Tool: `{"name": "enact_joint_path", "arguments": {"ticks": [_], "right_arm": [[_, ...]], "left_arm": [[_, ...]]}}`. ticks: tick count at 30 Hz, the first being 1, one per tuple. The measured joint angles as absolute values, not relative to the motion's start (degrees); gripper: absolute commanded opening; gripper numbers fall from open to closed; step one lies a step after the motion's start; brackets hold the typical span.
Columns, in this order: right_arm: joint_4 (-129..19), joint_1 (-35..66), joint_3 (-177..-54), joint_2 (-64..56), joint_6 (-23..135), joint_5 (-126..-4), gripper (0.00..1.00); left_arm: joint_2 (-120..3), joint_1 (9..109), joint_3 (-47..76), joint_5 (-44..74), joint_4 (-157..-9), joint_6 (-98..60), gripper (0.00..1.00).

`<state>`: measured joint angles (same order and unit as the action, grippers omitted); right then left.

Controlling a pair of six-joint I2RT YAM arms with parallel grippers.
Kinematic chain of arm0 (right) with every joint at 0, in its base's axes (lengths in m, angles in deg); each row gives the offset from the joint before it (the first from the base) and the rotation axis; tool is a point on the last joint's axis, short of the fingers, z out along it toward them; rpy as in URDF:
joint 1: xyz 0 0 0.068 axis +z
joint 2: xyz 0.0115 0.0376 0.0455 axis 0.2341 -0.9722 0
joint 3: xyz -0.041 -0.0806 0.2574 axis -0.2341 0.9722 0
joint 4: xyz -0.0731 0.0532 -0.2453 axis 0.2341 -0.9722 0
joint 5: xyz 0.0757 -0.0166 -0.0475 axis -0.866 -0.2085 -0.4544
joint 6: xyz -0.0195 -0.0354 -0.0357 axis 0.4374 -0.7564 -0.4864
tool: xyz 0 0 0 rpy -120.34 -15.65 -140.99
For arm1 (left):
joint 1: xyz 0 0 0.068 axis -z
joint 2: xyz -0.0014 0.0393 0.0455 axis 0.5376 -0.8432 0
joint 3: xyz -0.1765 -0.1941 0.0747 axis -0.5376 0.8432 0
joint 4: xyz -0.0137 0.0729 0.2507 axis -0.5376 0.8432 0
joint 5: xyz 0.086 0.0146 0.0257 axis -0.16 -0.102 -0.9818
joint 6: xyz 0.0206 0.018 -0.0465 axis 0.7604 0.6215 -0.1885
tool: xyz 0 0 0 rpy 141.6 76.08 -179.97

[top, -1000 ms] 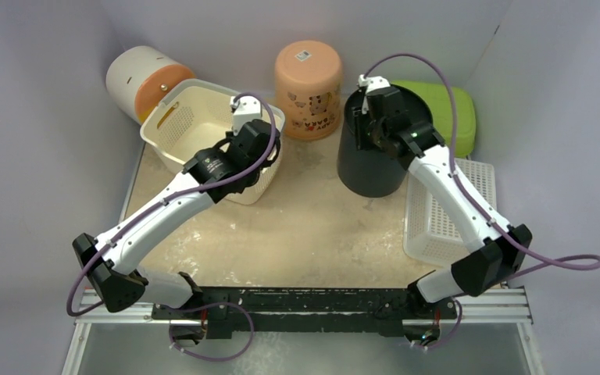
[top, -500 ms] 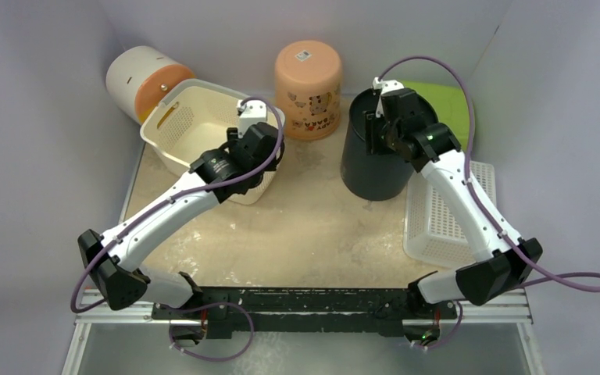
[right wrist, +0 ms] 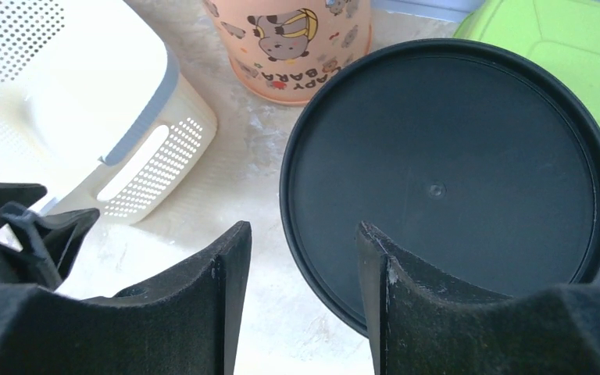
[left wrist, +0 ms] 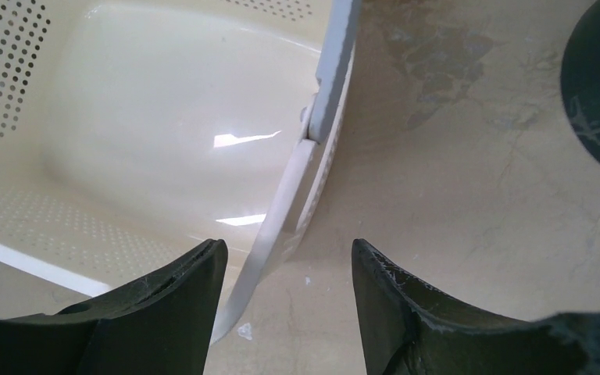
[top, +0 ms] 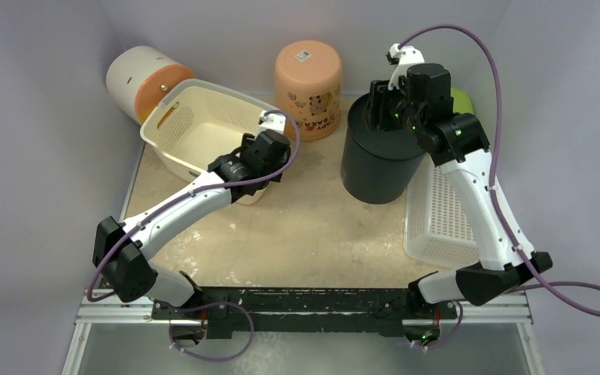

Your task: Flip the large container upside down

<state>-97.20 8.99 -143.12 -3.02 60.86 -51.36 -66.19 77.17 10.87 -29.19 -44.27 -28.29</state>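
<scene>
My left gripper will next move down and slightly toward the basket's inside, onto its thin cream side, because the basket's rim is off-centre, nearer the inner finger.
A large cream perforated basket (top: 203, 125) (left wrist: 164, 117) stands open side up at the back left. My left gripper (top: 259, 160) (left wrist: 289, 250) hangs open just above its near right corner, the rim passing between the fingers without touching them. A tall black container (top: 375, 168) (right wrist: 453, 172) stands right of centre, a flat dark round face with a centre dot turned upward. Above its left rim my right gripper (top: 383, 117) (right wrist: 303, 230) is open and holds nothing.
A peach cup (top: 308, 86) stands upside down at the back. A white and orange canister (top: 144, 78) lies on its side at the back left. A green tub (right wrist: 562, 39) sits behind the black container, a white perforated basket (top: 445, 219) to its right. Walls close in on three sides.
Both grippers have opened. The left one came down to the cream basket's rim. The right one left the black container's rim and rose almost straight up.
</scene>
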Motion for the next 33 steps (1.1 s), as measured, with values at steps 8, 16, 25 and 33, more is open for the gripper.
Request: {"name": "enact_joint_path", "arguments": {"ticks": [8,16,25,33], "right_arm": [[-97.3,9.0,-143.4,-3.1,60.7,-53.8,0.55],[-97.7,9.0,-143.1,-3.1,60.6,-55.1,0.55],[-97.7,9.0,-141.9,-3.1,60.5,-55.1,0.55],[-97.7,9.0,-140.8,-3.2,60.3,-55.2,0.54]], "left_arm": [[-66.2,72.2,14.8,-25.9,-47.8,-24.1,0.61],[-66.5,71.3,15.7,-23.8,-50.7,-22.6,0.61],[-68.5,71.2,19.1,-22.8,-53.3,-22.2,0.37],[-67.8,72.2,21.7,-17.4,-59.2,-22.8,0.00]]}}
